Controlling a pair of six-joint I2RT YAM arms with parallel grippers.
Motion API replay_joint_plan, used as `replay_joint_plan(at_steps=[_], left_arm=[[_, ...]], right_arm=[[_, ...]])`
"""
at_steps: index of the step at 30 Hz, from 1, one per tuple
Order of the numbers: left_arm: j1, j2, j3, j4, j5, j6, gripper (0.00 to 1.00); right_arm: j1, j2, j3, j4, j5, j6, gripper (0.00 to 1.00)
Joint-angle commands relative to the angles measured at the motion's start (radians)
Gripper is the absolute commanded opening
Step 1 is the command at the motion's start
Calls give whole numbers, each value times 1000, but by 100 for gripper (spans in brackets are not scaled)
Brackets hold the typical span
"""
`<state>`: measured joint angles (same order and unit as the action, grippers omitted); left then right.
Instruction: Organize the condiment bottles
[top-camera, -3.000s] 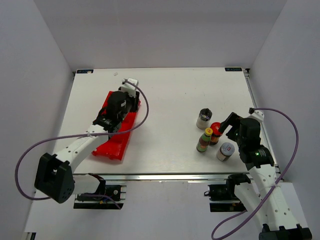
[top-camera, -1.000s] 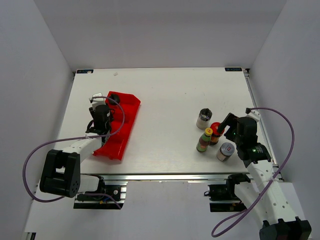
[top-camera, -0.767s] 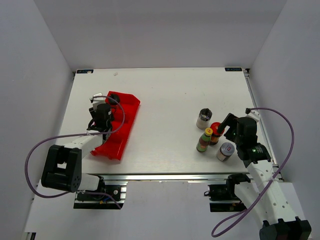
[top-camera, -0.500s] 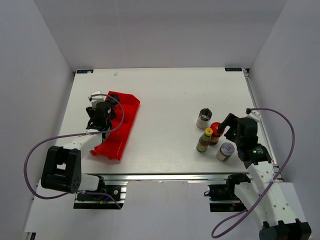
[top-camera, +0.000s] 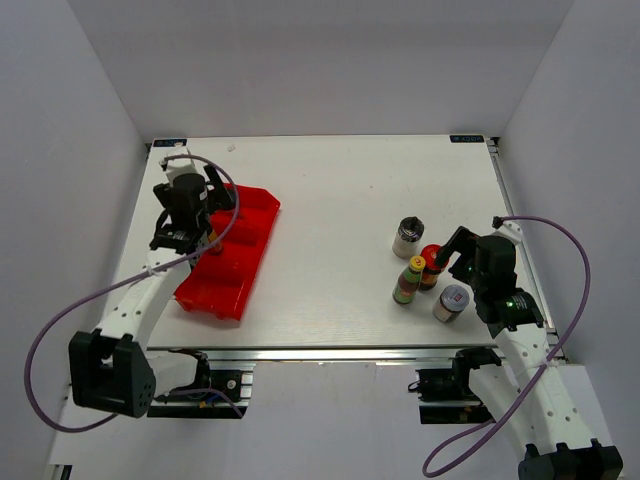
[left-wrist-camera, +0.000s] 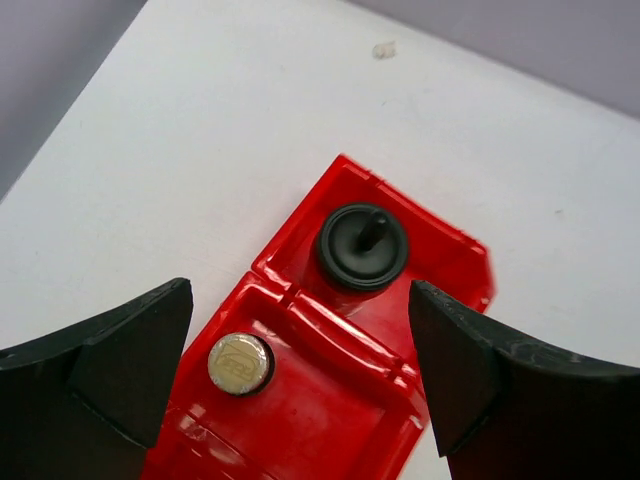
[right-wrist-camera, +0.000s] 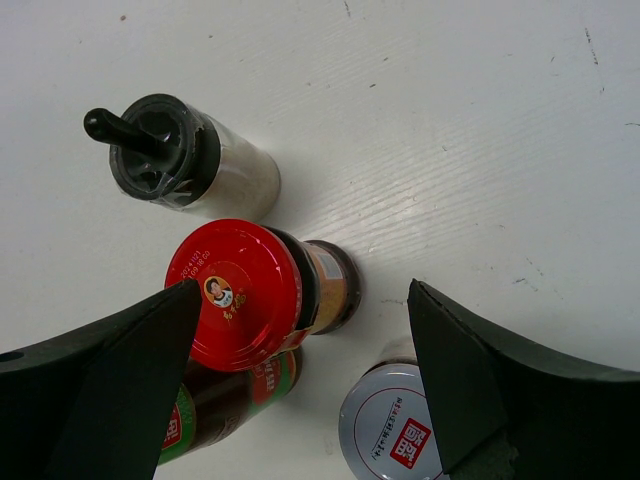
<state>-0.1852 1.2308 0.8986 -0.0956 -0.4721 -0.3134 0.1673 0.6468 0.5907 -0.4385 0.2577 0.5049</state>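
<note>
The green-labelled bottle is standing outside the tray, so the robot's left gripper will swing to the right in the top view next and go down around the green-labelled bottle's yellow cap (top-camera: 416, 264).
In the left wrist view a black-capped bottle (left-wrist-camera: 363, 245) stands in the end compartment of the red tray (left-wrist-camera: 330, 400). A gold-capped bottle (left-wrist-camera: 240, 364) stands in the compartment beside it. My left gripper (left-wrist-camera: 300, 390) hangs open above them, touching neither. To the right stand a black-capped white jar (right-wrist-camera: 165, 150), a red-capped jar (right-wrist-camera: 235, 295), a green-labelled bottle (right-wrist-camera: 215, 410) and a white-lidded jar (right-wrist-camera: 395, 430). The right gripper (right-wrist-camera: 300, 390) is open above this cluster, holding nothing. From above, the left gripper (top-camera: 188, 225) covers the tray's far end.
The red tray (top-camera: 215, 285) lies slanted on the left of the white table (top-camera: 330, 190). The right-hand bottles (top-camera: 408, 280) are packed close together near the right arm (top-camera: 500, 290). Grey walls enclose the table on three sides.
My left gripper went from shut to open and rose away from the tray, toward the far left. The gold-capped bottle now stands free in the tray. The right arm stayed put.
</note>
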Motion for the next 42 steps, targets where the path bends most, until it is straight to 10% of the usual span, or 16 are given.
replay_joint_plan(at_steps=[1,7,17,42], left_arm=[[1,-99,59,-125,68,-18,98],[-138,-182,27,-53,357,55,98],[-794,152,-4,131,257,287,98],[-1001,650,241,530,419,249,98]], right_arm=[[-3,-13,24,21,-8,-14,89],[-2,-22,28,17,-2,-3,89],[-3,-12,60,-8,41,17,89],[-3,-56,41,0,37,17,89]])
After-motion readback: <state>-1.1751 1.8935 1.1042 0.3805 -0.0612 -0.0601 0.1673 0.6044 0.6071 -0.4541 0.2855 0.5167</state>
